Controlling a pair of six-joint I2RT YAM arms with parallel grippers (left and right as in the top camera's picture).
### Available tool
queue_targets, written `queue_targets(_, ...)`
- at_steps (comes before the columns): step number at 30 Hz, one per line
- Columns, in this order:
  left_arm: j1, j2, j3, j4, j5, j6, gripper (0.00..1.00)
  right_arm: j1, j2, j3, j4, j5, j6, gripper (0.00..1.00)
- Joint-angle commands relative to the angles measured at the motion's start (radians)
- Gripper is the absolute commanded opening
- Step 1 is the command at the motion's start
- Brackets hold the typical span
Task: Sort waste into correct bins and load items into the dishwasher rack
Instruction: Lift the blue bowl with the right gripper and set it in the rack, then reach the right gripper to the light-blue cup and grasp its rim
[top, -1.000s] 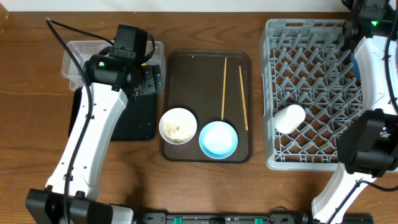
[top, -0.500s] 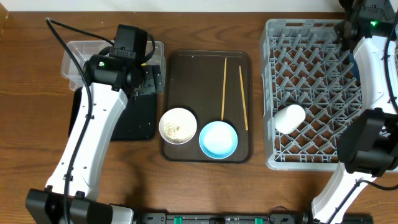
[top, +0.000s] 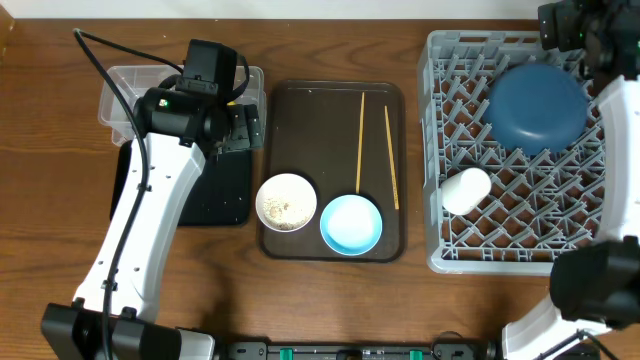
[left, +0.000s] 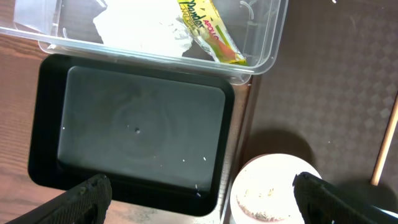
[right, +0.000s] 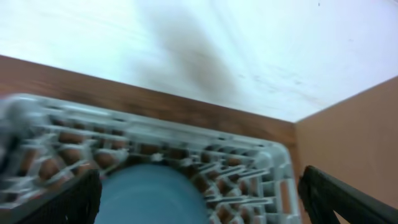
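Observation:
The light-blue bowl gets loaded later. My right gripper first swings back across the rack (top: 440, 120) and down onto the bowl's rim by the chopsticks next.
The grey dishwasher rack (top: 440, 120) stands at the right. The dark-blue bowl (top: 537, 105) lies upside down in its far part and the white cup (top: 466, 188) lies near its left wall. My right gripper (top: 565, 22) is open and empty above the rack's far edge. Its blurred wrist view shows the bowl (right: 152, 193) between the fingers (right: 202, 199). My left gripper (left: 202, 199) is open and empty over the black tray (left: 137, 124). The clear tub (left: 267, 37) holds the tissue (left: 146, 28) and the wrapper (left: 211, 34). The white bowl (top: 287, 201) holds rice.
The brown serving tray (top: 335, 100) in the middle carries the white bowl, the light-blue bowl (top: 351, 223) and two chopsticks (top: 361, 140). The clear tub (top: 120, 90) and black tray (top: 215, 190) sit left of it. A few rice grains lie in the black tray.
My right arm has pulled back from over the rack, and the dark-blue bowl now shows lying in it. The left arm has not moved.

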Motion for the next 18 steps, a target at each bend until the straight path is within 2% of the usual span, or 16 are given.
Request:
queue_targets(1, 0.003, 0.006, 0.011, -0.002, -0.005, -0.002, 0.96, -0.008, 0.007, 0.003, -0.047, -0.142, 0.105, 0.99)
queue_targets(6, 0.003, 0.006, 0.011, -0.002, -0.005, -0.002, 0.96, 0.008, 0.008, 0.003, -0.126, -0.469, 0.313, 0.99)
queue_targets(10, 0.003, 0.006, 0.011, -0.002, -0.005, -0.002, 0.96, 0.027, 0.018, -0.002, -0.135, -0.739, 0.39, 0.98)
queue_targets(11, 0.003, 0.006, 0.011, -0.002, -0.005, -0.002, 0.96, 0.045, 0.023, -0.003, -0.135, -0.77, 0.402, 0.94)
queue_targets(14, 0.003, 0.006, 0.011, -0.002, -0.005, -0.002, 0.96, 0.129, 0.037, -0.012, -0.138, -0.723, 0.422, 0.87)
queue_targets(18, 0.003, 0.006, 0.011, -0.002, -0.005, -0.002, 0.96, 0.292, 0.075, -0.012, -0.154, -0.463, 0.502, 0.85)
